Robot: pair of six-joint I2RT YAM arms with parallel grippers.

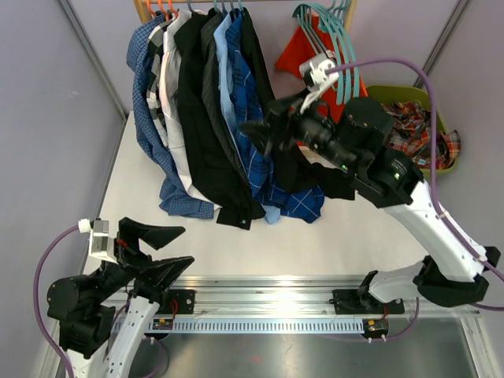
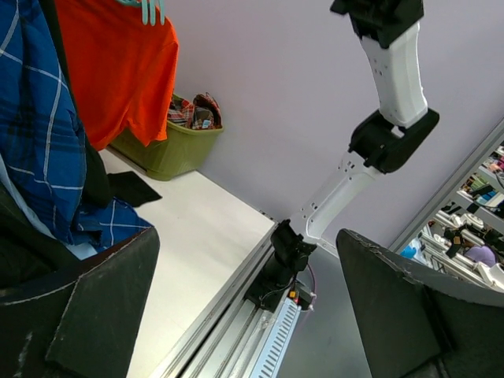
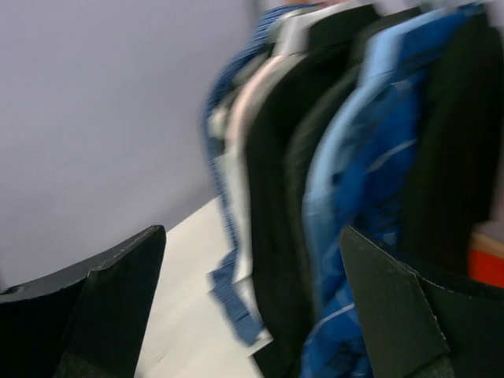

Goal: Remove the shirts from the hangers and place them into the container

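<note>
The right gripper moves outward and down next, turning, onto the end black shirt's near edge [image 1: 261, 69] [image 3: 445, 150] to close, since it ends the row by the teal hangers.
Several shirts [image 1: 213, 118] hang in a tight row from hangers on the rail at the back: blue gingham, white, black, charcoal, light blue and dark blue check [image 1: 260, 157]. Their tails rest on the table. My right gripper [image 1: 264, 134] is open in front of the dark blue check shirt, holding nothing. In its blurred wrist view the open gripper [image 3: 252, 307] faces the black shirt [image 3: 276, 197] and the light blue one [image 3: 339, 173]. The olive-green container [image 1: 398, 91] stands at the back right with plaid cloth inside. My left gripper [image 1: 161, 248] is open and empty at the near left.
Empty teal hangers [image 1: 331, 31] hang on the rail to the right of the row, above an orange garment [image 1: 299, 51]. Orange hangers [image 1: 161, 8] are at the rail's left end. The container [image 2: 169, 153] sits against the back wall. An aluminium rail [image 1: 268, 303] runs along the near edge.
</note>
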